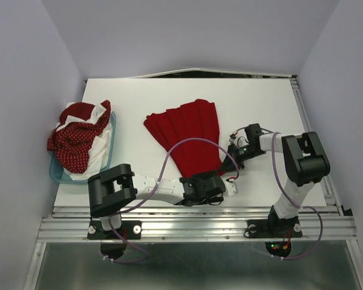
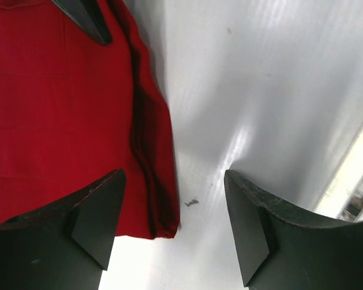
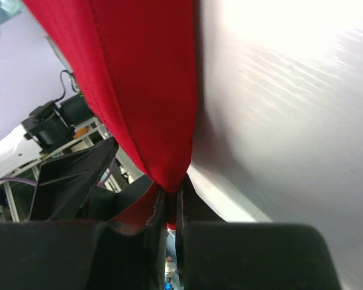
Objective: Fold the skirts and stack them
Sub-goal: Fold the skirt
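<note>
I will move my left gripper's fingers a little farther outward next and then close them, because the red skirt's folded edge [image 2: 161,205] runs on ahead of its open fingertips.
A plain bright red pleated skirt [image 1: 190,136] lies spread on the white table [image 1: 260,103], flared hem at the far end. My right gripper [image 1: 232,158] is at the skirt's near right edge. In the right wrist view it [image 3: 169,196] is shut on a pinch of the red cloth [image 3: 145,90], which rises from the jaws. My left gripper [image 1: 228,184] sits at the skirt's near end. In the left wrist view it [image 2: 174,181] is open, with the skirt's corner [image 2: 160,217] lying between its fingers. A dark red white-dotted skirt [image 1: 72,145] and white cloth [image 1: 94,154] are heaped at the left.
A shallow teal tub [image 1: 59,175] at the table's left edge holds the heap. The metal rail [image 1: 199,220] runs along the near edge. The left arm's cable [image 1: 169,158] arches over the skirt's near part. White walls enclose the table.
</note>
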